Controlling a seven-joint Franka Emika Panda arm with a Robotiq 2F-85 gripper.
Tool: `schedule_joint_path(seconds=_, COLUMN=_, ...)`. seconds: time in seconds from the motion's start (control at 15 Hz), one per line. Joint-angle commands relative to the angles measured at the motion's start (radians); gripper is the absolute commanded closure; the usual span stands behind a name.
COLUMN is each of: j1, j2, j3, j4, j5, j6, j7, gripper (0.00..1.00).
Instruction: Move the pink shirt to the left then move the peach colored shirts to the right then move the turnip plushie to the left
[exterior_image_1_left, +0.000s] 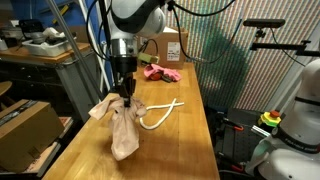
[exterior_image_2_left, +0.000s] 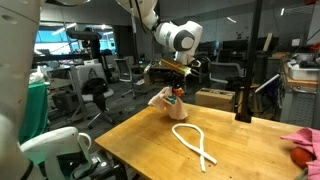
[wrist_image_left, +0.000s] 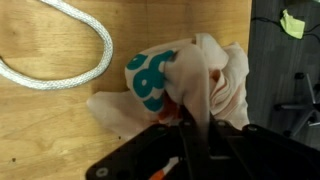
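Observation:
I will move my gripper outward and down and release the peach shirt on the tabletop beside the cardboard box, because that spot is below and outward of my gripper.
My gripper is shut on a peach shirt and holds it bunched, hanging over the wooden table. In the wrist view the shirt shows a teal print, and a fold of it runs up between the fingers of the gripper. The pink shirt lies crumpled at the far end of the table. A small red-orange thing, apparently the turnip plushie, sits right beside it.
A white rope loop lies on the table next to the hanging shirt. A cardboard box stands off the table's side, another box at its far end. A black stand rises behind the table.

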Motion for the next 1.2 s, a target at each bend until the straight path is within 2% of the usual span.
schedule_joint_path(seconds=0.0, j1=0.004, j2=0.028, j3=0.018, j4=0.020, j5=0.030, j6=0.079, j7=0.013, gripper=0.92)
schedule_joint_path(seconds=0.47, j1=0.059, j2=0.017, j3=0.034, j4=-0.090, j5=-0.041, j6=0.494, j7=0.030, gripper=0.91)
schedule_joint_path(seconds=0.8, j1=0.080, j2=0.026, j3=0.029, j4=-0.134, j5=-0.112, j6=0.607, j7=0.074, gripper=0.90)
schedule_joint_path(seconds=0.87, j1=0.082, j2=0.026, j3=0.027, j4=-0.139, j5=-0.131, j6=0.609, j7=0.081, gripper=0.64)
schedule_joint_path(seconds=0.93, j1=0.083, j2=0.025, j3=0.024, j4=-0.145, j5=-0.153, j6=0.610, j7=0.085, gripper=0.62)
schedule_joint_path(seconds=1.13, j1=0.090, j2=0.022, j3=0.012, j4=-0.157, j5=-0.225, j6=0.607, j7=0.100, gripper=0.39)
